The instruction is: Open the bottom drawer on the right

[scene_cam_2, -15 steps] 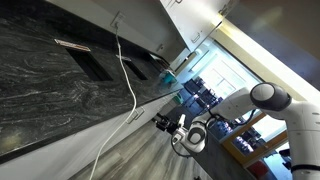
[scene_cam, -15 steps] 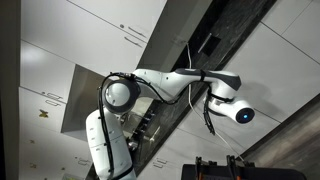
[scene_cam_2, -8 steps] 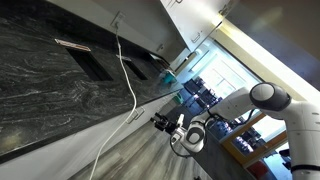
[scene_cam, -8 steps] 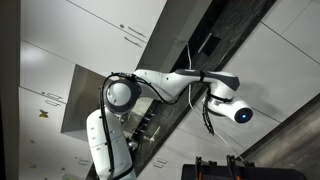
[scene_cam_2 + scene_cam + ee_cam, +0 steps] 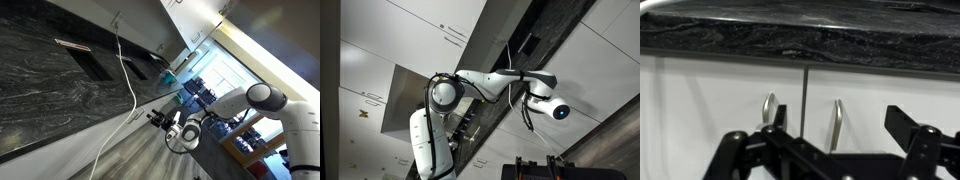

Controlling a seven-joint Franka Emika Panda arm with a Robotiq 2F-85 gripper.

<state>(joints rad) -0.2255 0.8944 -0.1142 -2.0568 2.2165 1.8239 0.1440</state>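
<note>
The robot's gripper is still short of the handle with its fingers, so next it should go down and move in onto the handle between its open fingers (image 5: 836,126).
In the wrist view, white cabinet fronts (image 5: 710,100) sit under a dark marbled countertop (image 5: 790,40). Two upright metal handles show on them, a left handle (image 5: 768,106) and a right handle (image 5: 836,122), with a seam between them. My gripper (image 5: 840,128) is open, its black fingers standing either side of the right handle and short of it. In both exterior views the pictures stand tilted; my gripper (image 5: 156,119) is close to the white front under the counter edge, and the wrist (image 5: 542,92) reaches out from the white arm. I cannot tell which front is the bottom drawer.
A white cable (image 5: 128,75) runs across the countertop (image 5: 50,90) and down its front. A sink cut-out (image 5: 85,55) and a teal object (image 5: 172,77) are on the counter. Other white fronts with handles (image 5: 450,36) show behind the arm. Wooden furniture (image 5: 245,150) stands near the arm base.
My gripper has moved a little closer to the cabinet front under the counter. It stays open.
</note>
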